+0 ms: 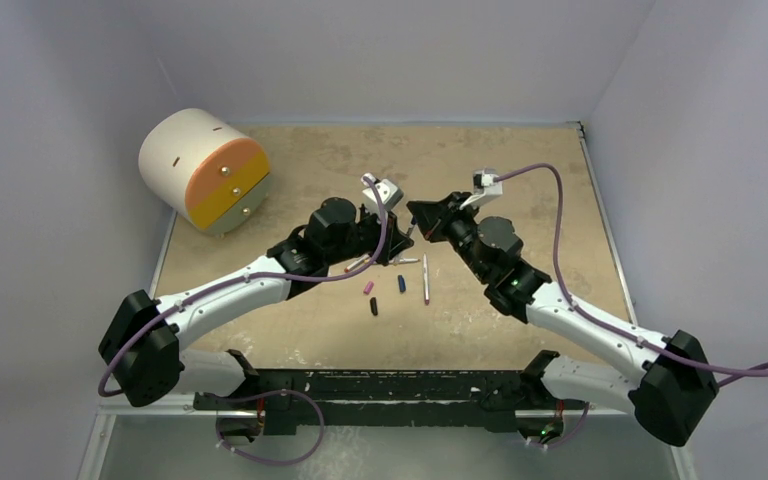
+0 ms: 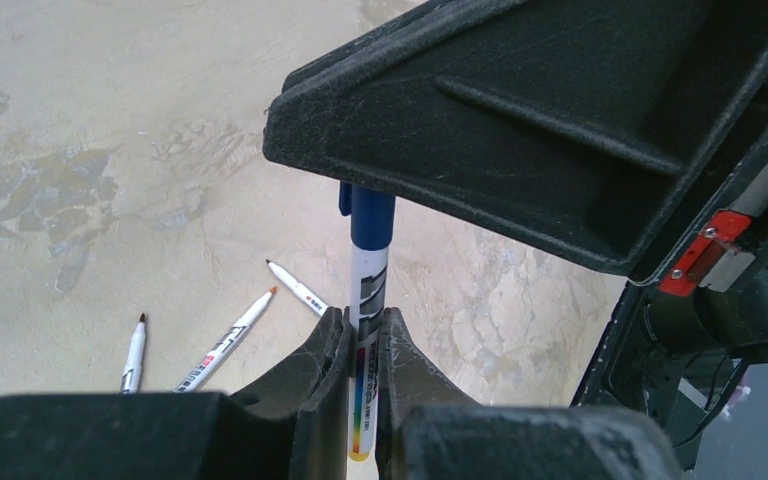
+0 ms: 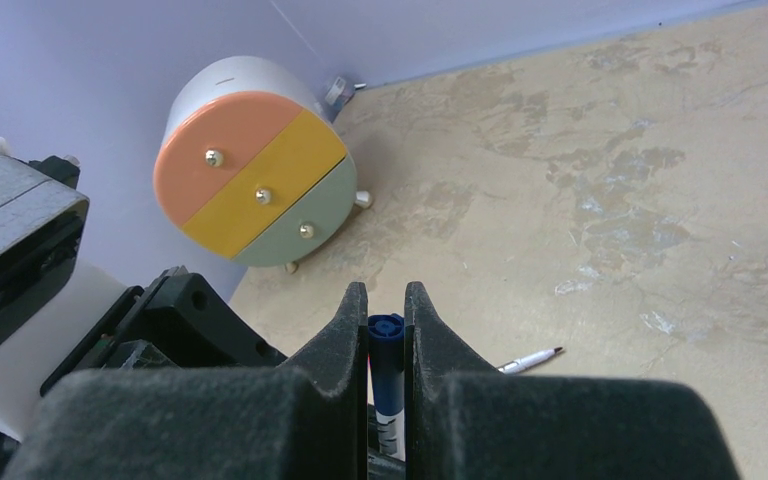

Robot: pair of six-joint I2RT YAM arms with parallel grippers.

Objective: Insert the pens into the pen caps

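Observation:
I will next move my left gripper to the left in the top view and down to the tabletop beside the loose pens. I will free the white pen, since it is capped.
My left gripper [image 2: 364,318] is shut on a white pen [image 2: 368,340] and holds it above the table. A dark blue pen cap [image 2: 371,218] sits on the pen's far end. My right gripper [image 3: 386,295] is shut on that blue cap [image 3: 386,345], with the pen body [image 3: 390,425] showing below it. In the top view the two grippers meet at mid-table, left [image 1: 400,238] and right [image 1: 417,213]. Three more pens [image 1: 357,265] [image 1: 407,261] [image 1: 426,279] lie on the table. Pink [image 1: 368,287], dark blue [image 1: 401,284] and black [image 1: 374,306] caps lie next to them.
A round white drawer unit [image 1: 205,170] with orange, yellow and green fronts stands at the back left; it also shows in the right wrist view [image 3: 250,170]. Purple cables [image 1: 558,215] loop over both arms. Walls close the table at the back and sides.

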